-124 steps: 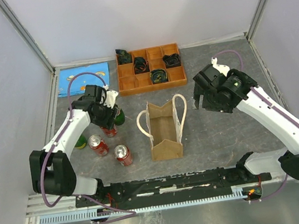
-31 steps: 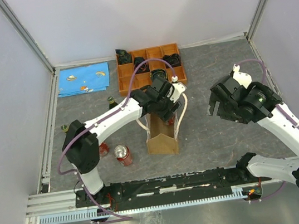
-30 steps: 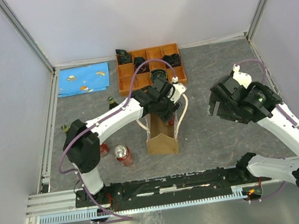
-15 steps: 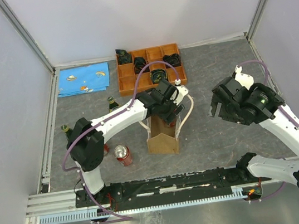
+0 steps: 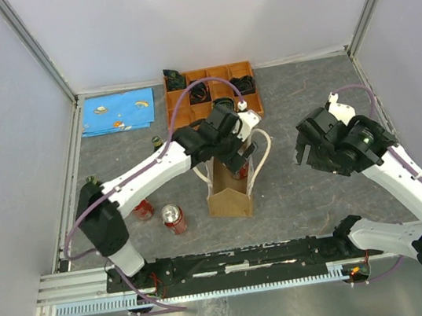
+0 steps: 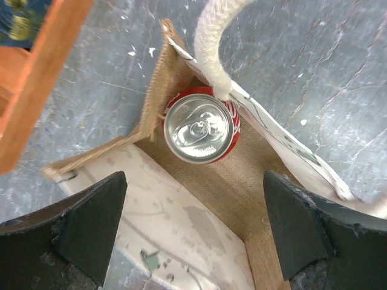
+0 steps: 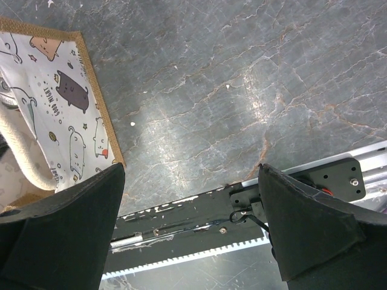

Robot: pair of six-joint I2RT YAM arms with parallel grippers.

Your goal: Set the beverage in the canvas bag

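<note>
My left gripper is going to move back and down next, around the red can nearest the bar [image 5: 174, 217], because the can is below and to the gripper's left in the top view.
The canvas bag [image 5: 228, 195] stands upright in the middle of the table, with its cream rope handles [image 5: 261, 150] up. A red beverage can [image 6: 201, 128] stands upright inside the bag [image 6: 242, 187] against one end, under a rope handle [image 6: 211, 42]. My left gripper [image 5: 233, 148] hovers straight above the bag's mouth; in the left wrist view it [image 6: 196, 235] is open wide and empty, fingers [image 6: 84, 223] apart from the can. My right gripper [image 5: 310, 145] is open and empty to the right of the bag; in its wrist view it [image 7: 190, 229] hangs over bare table beside the bag's cat-print side [image 7: 66, 115].
Two more red cans [image 5: 174, 218] [image 5: 143, 209] stand left of the bag, with green bottles [image 5: 157, 142] [image 5: 88, 181] beyond them. An orange compartment tray [image 5: 181, 117] sits behind the bag, a blue cloth [image 5: 117, 111] at the back left. The arms' rail [image 7: 242, 205] runs along the near edge.
My left arm carried a red can from the cluster at the left to the bag. The can now stands inside, and the gripper is open above it. The right arm has barely moved.
</note>
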